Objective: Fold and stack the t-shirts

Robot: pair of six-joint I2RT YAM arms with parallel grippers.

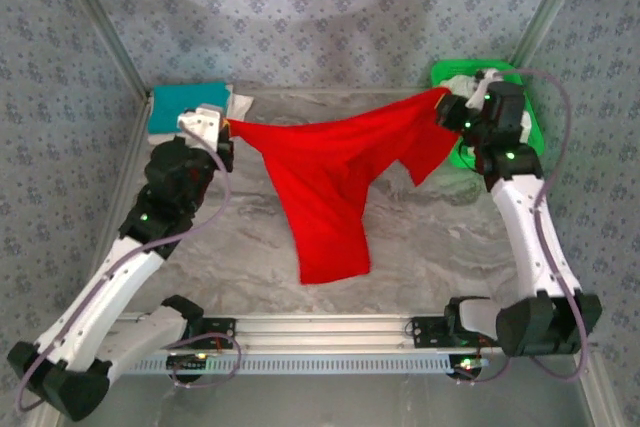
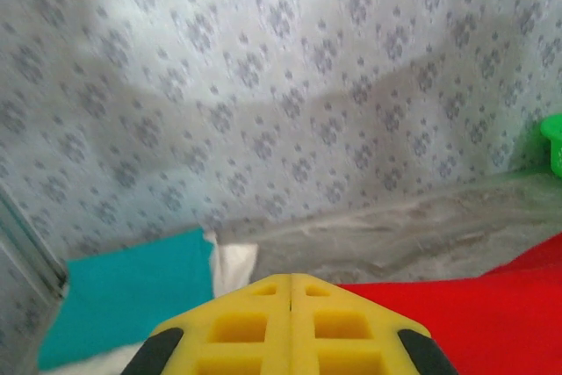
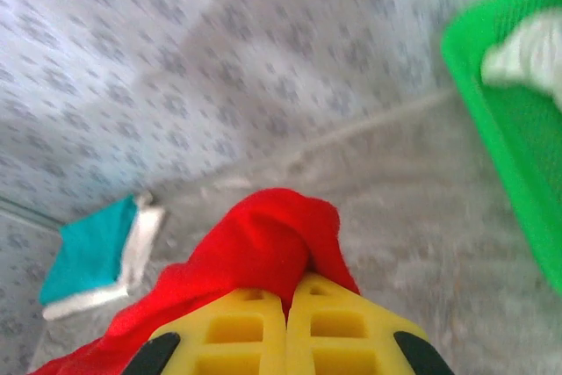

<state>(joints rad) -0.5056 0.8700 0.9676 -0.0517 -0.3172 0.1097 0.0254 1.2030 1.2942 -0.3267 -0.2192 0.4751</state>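
Note:
The robot next raises its right gripper, carries it toward the teal t-shirt (image 1: 185, 107) and lets go of the red t-shirt's upper edge, because the bare back part of the table is below the gripper on that side.
A bright red t-shirt (image 1: 325, 182) hangs stretched between my two grippers above the table, its lower part drooping toward the front. My left gripper (image 1: 225, 130) is shut on the shirt's left corner; in the left wrist view the yellow fingers (image 2: 291, 278) are pressed together, with red cloth (image 2: 474, 313) running off to the right. My right gripper (image 1: 447, 105) is shut on the right corner, and a red bunch (image 3: 272, 239) bulges out of its closed fingertips (image 3: 286, 292). A folded teal t-shirt (image 1: 185, 107) lies on a white one (image 1: 240, 104) at the back left.
A green mesh basket (image 1: 530, 117) stands at the back right, right behind the right gripper, with white cloth (image 3: 527, 50) in it. Patterned walls close the back and sides. A metal rail (image 1: 320, 327) runs along the front edge between the arm bases.

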